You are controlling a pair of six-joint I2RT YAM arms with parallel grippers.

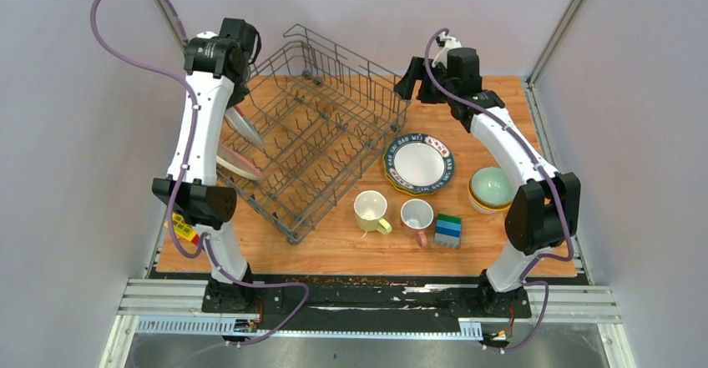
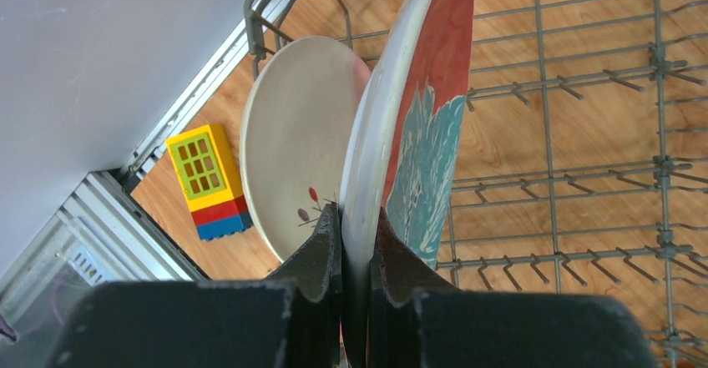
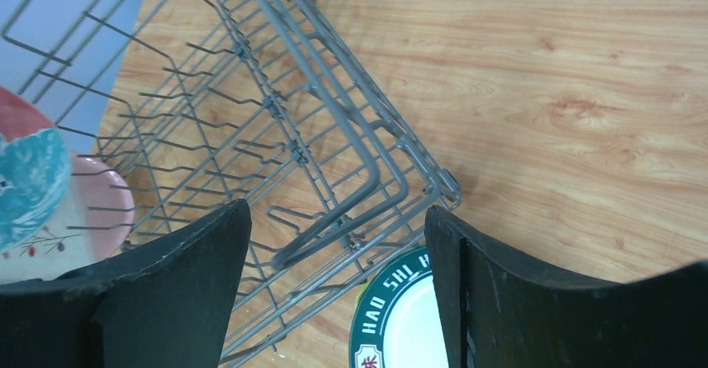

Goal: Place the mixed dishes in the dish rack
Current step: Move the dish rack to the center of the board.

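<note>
The red-and-teal plate still hangs above free pegs. My left gripper next lowers it straight into the rack [image 1: 321,134] beside the white-pink plate, then releases the red-and-teal plate's rim.
The dish rack [image 1: 321,134] stands at the table's back left. My left gripper [image 2: 355,226] is shut on the rim of a red-and-teal plate [image 2: 422,109], held on edge over the rack's left end [image 1: 245,128]. Just beside it a white-pink plate [image 2: 292,143] stands upright in the rack. My right gripper [image 3: 338,218] is open and empty above the rack's right corner [image 1: 407,80]. On the table lie a patterned-rim plate [image 1: 419,163], a pale yellow mug [image 1: 370,211], a white pink-handled mug [image 1: 417,216] and a pale green bowl [image 1: 491,187] nested in a yellow-orange one.
Stacked green-blue toy blocks [image 1: 448,230] sit to the right of the mugs. A yellow, red and blue block [image 2: 209,180] lies at the table's left edge outside the rack. Grey walls close in on both sides.
</note>
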